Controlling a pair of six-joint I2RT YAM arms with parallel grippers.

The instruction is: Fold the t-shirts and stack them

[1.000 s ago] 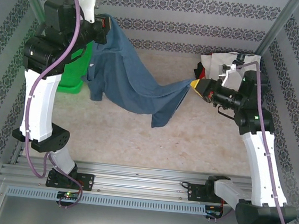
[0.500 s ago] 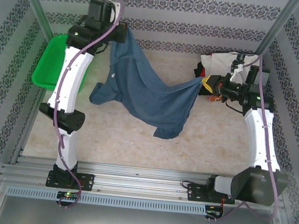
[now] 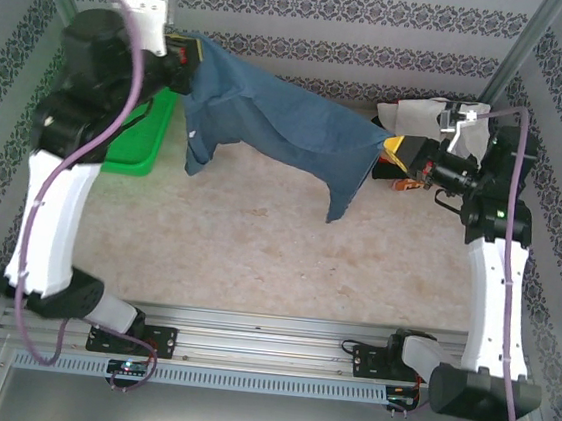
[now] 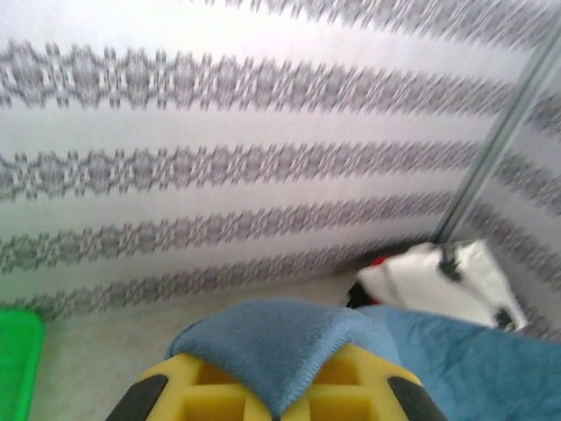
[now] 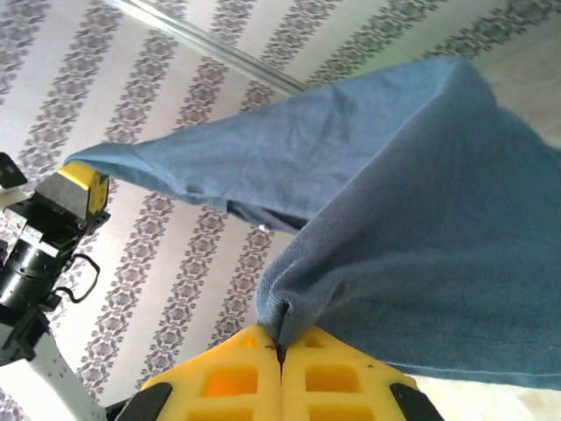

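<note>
The shirt still hangs in the air, so its pinched edge in my right gripper should go down and outward toward the tabletop beside the heaped t-shirts next. My right gripper should then release it while still above the table.
A slate-blue t-shirt [image 3: 280, 125] hangs stretched in the air between my two grippers, above the back of the table. My left gripper [image 3: 189, 53] is shut on its upper left corner; in the left wrist view blue cloth [image 4: 272, 346] drapes over the yellow fingers [image 4: 346, 386]. My right gripper [image 3: 392, 148] is shut on the shirt's right edge, and the right wrist view shows the fold of cloth [image 5: 289, 303] pinched between closed yellow fingertips [image 5: 280, 355]. A sleeve [image 3: 195, 146] and a lower corner [image 3: 340, 202] dangle free. More t-shirts, white, black and red, lie heaped [image 3: 412, 114] at the back right.
A green basket [image 3: 137, 145] stands at the back left, partly behind my left arm. Patterned walls close in the back and both sides. Metal posts rise at the back corners. The beige tabletop [image 3: 276, 260] lies under the hanging shirt.
Both arms have pulled apart, so the blue shirt now hangs taut instead of sagging between them. The left arm has swung back over the green basket.
</note>
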